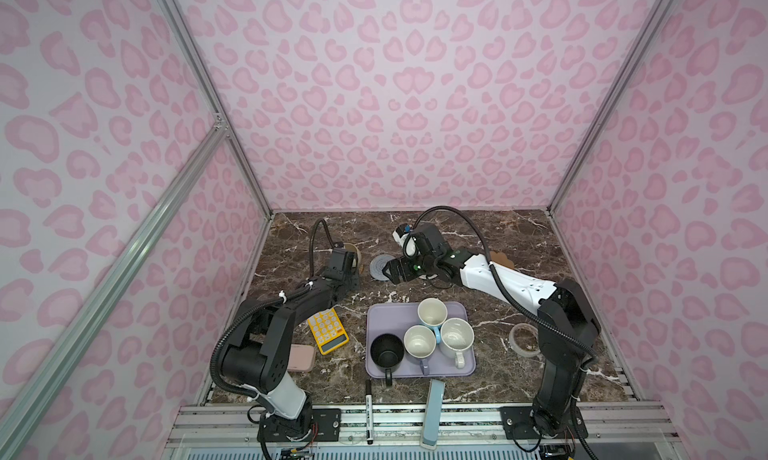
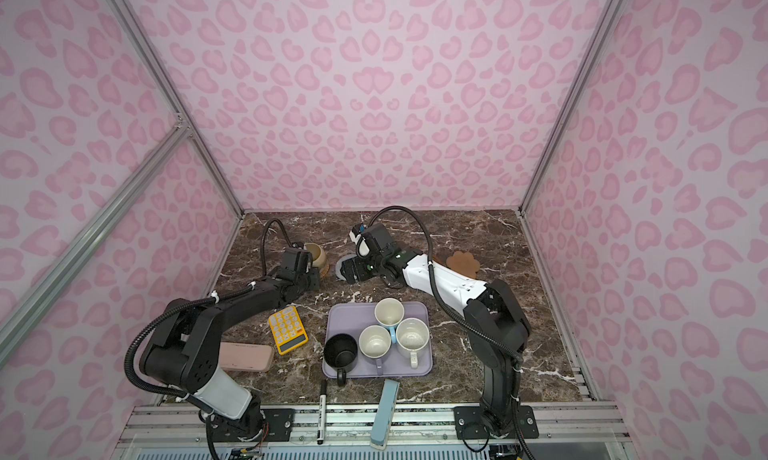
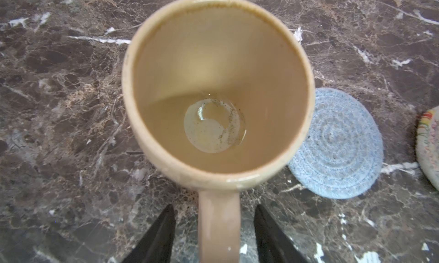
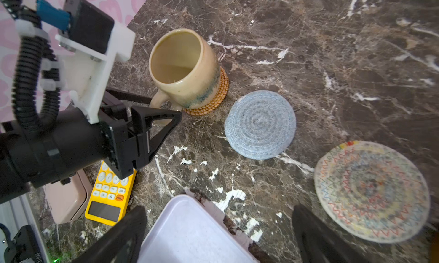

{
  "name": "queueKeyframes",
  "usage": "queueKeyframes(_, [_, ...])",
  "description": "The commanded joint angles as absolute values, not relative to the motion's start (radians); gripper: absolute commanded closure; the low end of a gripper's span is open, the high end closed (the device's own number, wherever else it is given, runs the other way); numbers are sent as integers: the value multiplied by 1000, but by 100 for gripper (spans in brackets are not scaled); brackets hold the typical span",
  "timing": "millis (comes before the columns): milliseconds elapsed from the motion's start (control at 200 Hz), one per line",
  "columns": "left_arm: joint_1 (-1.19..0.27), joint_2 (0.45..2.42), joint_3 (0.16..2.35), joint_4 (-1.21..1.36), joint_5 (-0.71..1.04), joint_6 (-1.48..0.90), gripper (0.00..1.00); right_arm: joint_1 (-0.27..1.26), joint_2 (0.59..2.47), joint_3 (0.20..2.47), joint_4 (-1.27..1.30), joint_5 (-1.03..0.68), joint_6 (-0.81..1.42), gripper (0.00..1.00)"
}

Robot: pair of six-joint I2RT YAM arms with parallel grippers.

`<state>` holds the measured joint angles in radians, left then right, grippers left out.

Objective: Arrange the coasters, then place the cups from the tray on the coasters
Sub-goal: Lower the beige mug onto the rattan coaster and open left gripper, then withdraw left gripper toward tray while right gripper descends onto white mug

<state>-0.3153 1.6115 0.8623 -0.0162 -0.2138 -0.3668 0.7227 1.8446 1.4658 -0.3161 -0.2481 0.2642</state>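
My right gripper should move back and down next onto the light blue cup's handle (image 1: pixel 437 334), which is below and back of it, since other coasters are still bare.
The beige-yellow cup (image 4: pixel 185 69) stands upright on the orange woven coaster (image 4: pixel 213 100) at the back left. My left gripper (image 3: pixel 215 207) is open, its fingers on either side of the cup's handle (image 3: pixel 218 226) with a gap on both sides. The grey-blue coaster (image 1: pixel 379 266) and the cream coaster (image 4: pixel 371 191) lie bare beside it, and the paw-shaped cork coaster (image 2: pixel 463 263) lies further right. My right gripper (image 4: pixel 218 209) hangs open and empty above the far corner of the lavender tray (image 1: pixel 386 316). On the tray stand the black (image 1: pixel 386 352), lavender (image 1: pixel 419 341), light blue (image 1: pixel 432 312) and speckled white (image 1: pixel 457 335) cups.
A yellow calculator (image 1: pixel 328 329) and a pink case (image 1: pixel 301 358) lie left of the tray under my left arm. A tape roll (image 1: pixel 523 339) sits at the right. A marker (image 1: pixel 368 412) and a long blue-grey object (image 1: pixel 432 412) lie at the front edge.
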Motion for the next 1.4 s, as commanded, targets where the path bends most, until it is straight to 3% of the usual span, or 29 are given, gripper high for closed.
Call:
queueKeyframes(0, [-315, 1547, 856, -30, -235, -409, 21, 737, 1804, 1469, -412, -159, 257, 2])
queueKeyframes(95, [-316, 1465, 856, -79, -229, -431, 0, 748, 1732, 1442, -481, -88, 287, 2])
queueKeyframes(285, [-316, 1273, 864, -225, -162, -467, 3, 790, 1565, 1328, -596, -11, 351, 3])
queueKeyframes(455, [-345, 1129, 836, -274, 51, -536, 3, 823, 1435, 1176, -652, 16, 406, 14])
queueKeyframes(675, [-508, 1062, 842, -329, 164, -567, 3, 921, 1316, 1074, -686, 73, 472, 37])
queueKeyframes(785, [-585, 1039, 818, -313, 172, -598, 3, 934, 1301, 1032, -680, 70, 514, 52])
queueKeyframes(930, [-630, 1036, 766, -236, 227, -663, 3, 968, 1291, 999, -664, 64, 548, 60])
queueKeyframes(1395, [-682, 1044, 720, -177, 277, -711, 2, 992, 1327, 964, -621, 15, 586, 75])
